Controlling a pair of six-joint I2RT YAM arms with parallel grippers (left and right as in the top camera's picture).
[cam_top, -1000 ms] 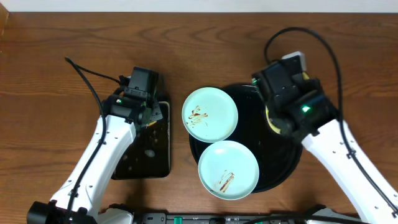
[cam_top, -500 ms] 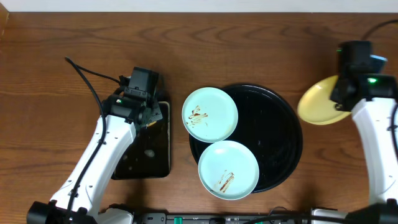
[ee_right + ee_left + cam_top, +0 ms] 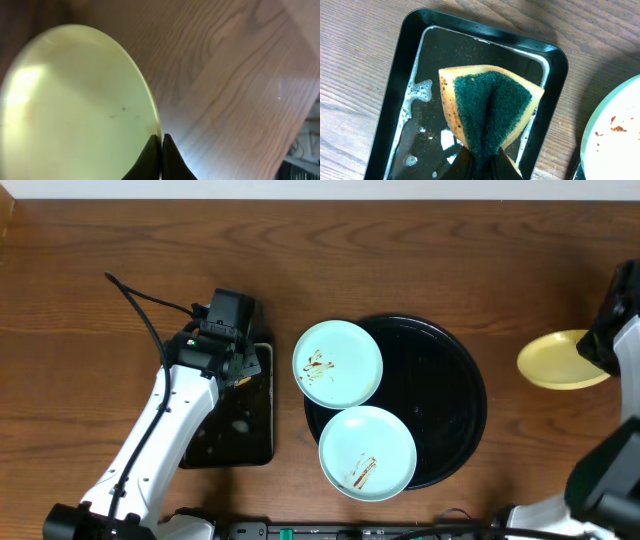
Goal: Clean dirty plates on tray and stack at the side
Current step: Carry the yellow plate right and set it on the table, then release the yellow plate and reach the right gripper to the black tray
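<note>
The bare wood below is empty, so I should lower and level the tilted pale yellow plate there with my right gripper next, then release the plate's rim.
Two pale blue plates with brown smears rest on the left part of the big round black tray (image 3: 450,395): one (image 3: 338,364) at the upper left rim, one (image 3: 367,452) at the lower front. My right gripper (image 3: 595,345) is shut on the rim of the pale yellow plate (image 3: 555,360), holding it over the table at the far right; in the right wrist view my fingertips (image 3: 161,140) pinch the plate's edge (image 3: 75,100). My left gripper (image 3: 487,160) is shut on a folded yellow-green sponge (image 3: 487,107) above the small rectangular tray.
The rectangular black tray (image 3: 238,425) left of the round tray holds soapy water and crumbs; it also shows in the left wrist view (image 3: 395,105). A black cable (image 3: 140,305) runs from the left arm across the wooden table.
My right arm has carried the yellow plate off the round tray and far to the right, past the tray's edge. The left arm and both blue plates have not moved.
</note>
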